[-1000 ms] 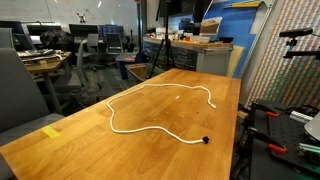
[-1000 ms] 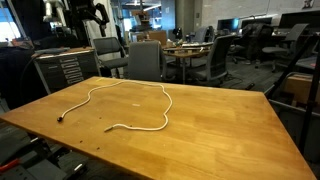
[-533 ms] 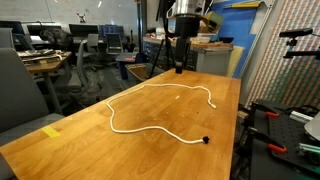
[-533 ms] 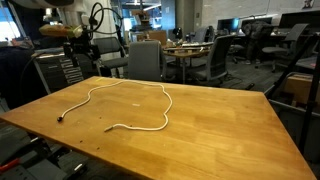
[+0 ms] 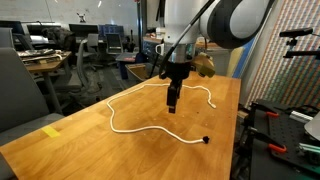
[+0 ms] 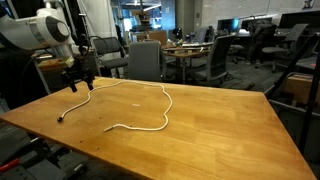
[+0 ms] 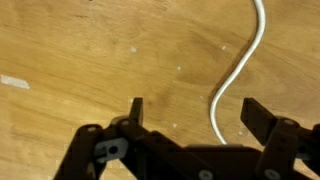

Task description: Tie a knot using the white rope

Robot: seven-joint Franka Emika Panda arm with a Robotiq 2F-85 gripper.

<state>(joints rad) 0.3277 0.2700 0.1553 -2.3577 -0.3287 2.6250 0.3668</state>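
My open gripper lowers next, shifting toward the right in the wrist view, because the rope part near the black tip (image 5: 171, 132) (image 7: 213, 108) lies below it, off-center that way.
The white rope (image 5: 130, 131) lies in loose curves on the wooden table (image 5: 60, 150), its small black tip (image 5: 205, 140) near the table edge. It shows in both exterior views, and its long curve is plain in an exterior view (image 6: 166, 108). My gripper (image 5: 173, 103) hangs over the part of the rope towards its black tip, and an exterior view (image 6: 79, 86) shows it near the table's edge. In the wrist view the gripper (image 7: 195, 115) is open and empty. The rope (image 7: 232, 72) runs down between the fingers, nearer the right finger (image 7: 256, 116).
A yellow tape piece (image 5: 52, 131) sits on the table near one edge. A pale tape strip (image 7: 14, 81) shows on the wood. Office chairs (image 6: 145, 60) and desks stand beyond the table. Red-handled gear (image 5: 268, 113) stands beside the table edge.
The arm has come into view and moved down over the table, from high above the far edge to just above the rope. The rope has not moved.
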